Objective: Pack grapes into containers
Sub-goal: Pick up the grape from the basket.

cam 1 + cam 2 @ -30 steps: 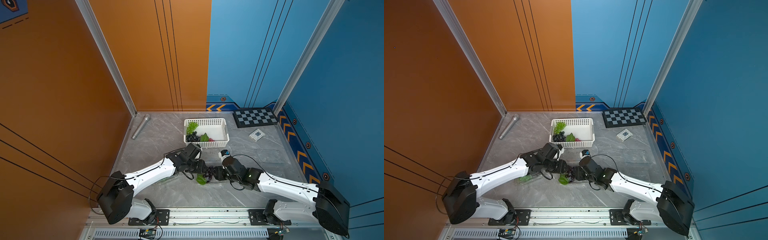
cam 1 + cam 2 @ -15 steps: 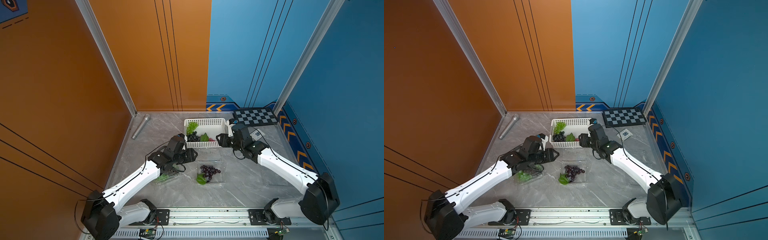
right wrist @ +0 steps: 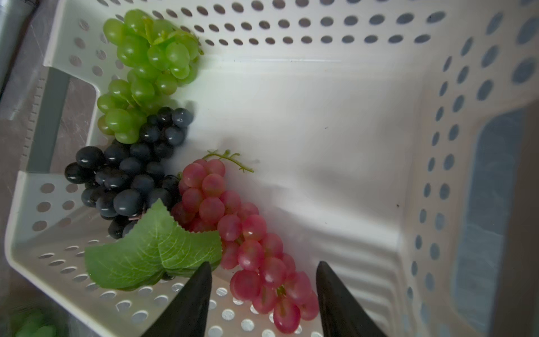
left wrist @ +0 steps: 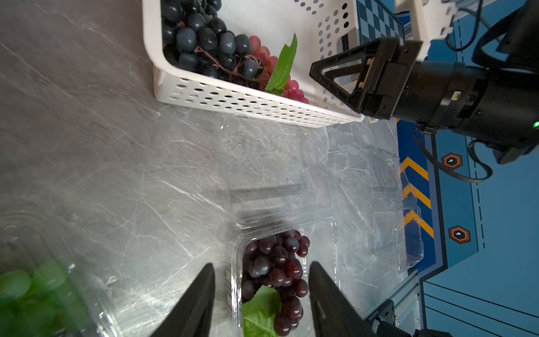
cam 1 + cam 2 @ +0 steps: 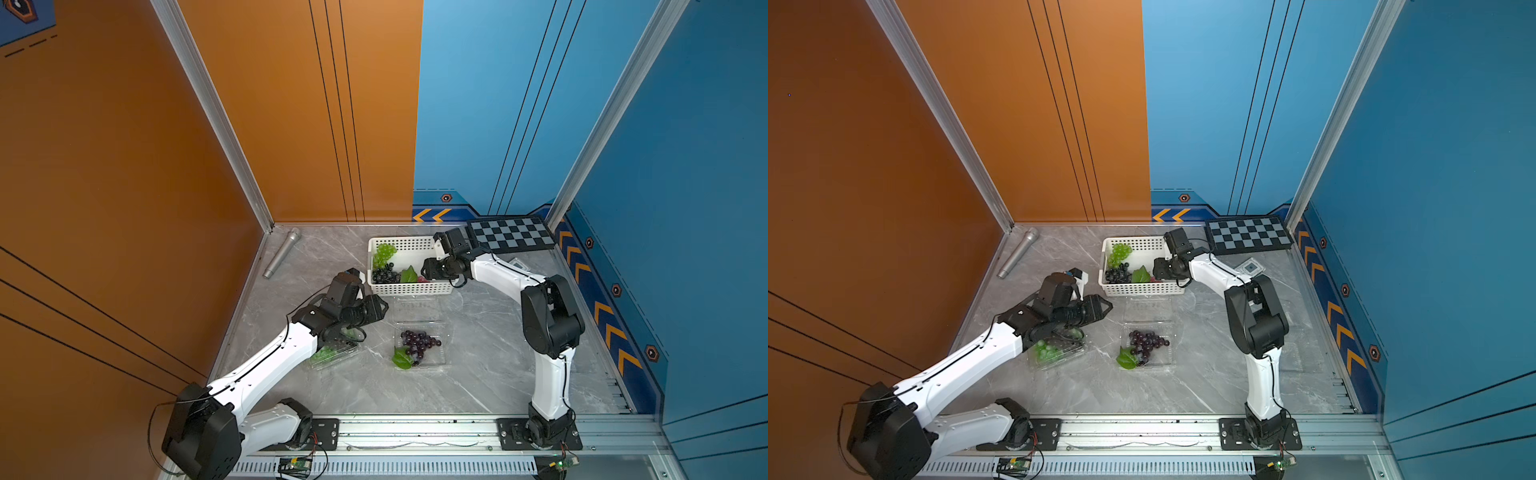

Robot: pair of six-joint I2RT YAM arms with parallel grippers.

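The narrower part of the pinkish-red bunch (image 3: 258, 247) is below my right gripper, clear of the leaf (image 3: 154, 251). My right gripper should lower its open fingers around that part and close.
In the white basket (image 5: 409, 287) (image 3: 335, 43) lie three bunches of grapes: green (image 3: 145, 67), dark (image 3: 122, 178) and pinkish red (image 3: 242, 233), with a green leaf (image 3: 154, 251). My right gripper (image 3: 263, 263) (image 5: 426, 266) hangs open inside the basket, its fingers on either side of the red bunch's lower end. A clear container (image 5: 440, 353) holds purple grapes (image 5: 417, 343) (image 4: 277, 268), its lid (image 5: 415, 305) folded back. My left gripper (image 5: 380, 307) (image 4: 261, 265) is open and empty, left of that container. Under my left arm a second container (image 5: 1059, 353) holds green grapes (image 5: 1046, 349).
An empty clear container (image 4: 405, 210) lies by the right arm's base. A grey microphone (image 5: 282, 253) rests near the left wall. A checkerboard (image 5: 511, 235) and a small card (image 5: 1250, 267) sit at the back right. Walls close three sides.
Both grippers left the purple grapes' container. The right arm swung back to the basket, over the red bunch; the left arm drew back to the left. Both jaws widened.
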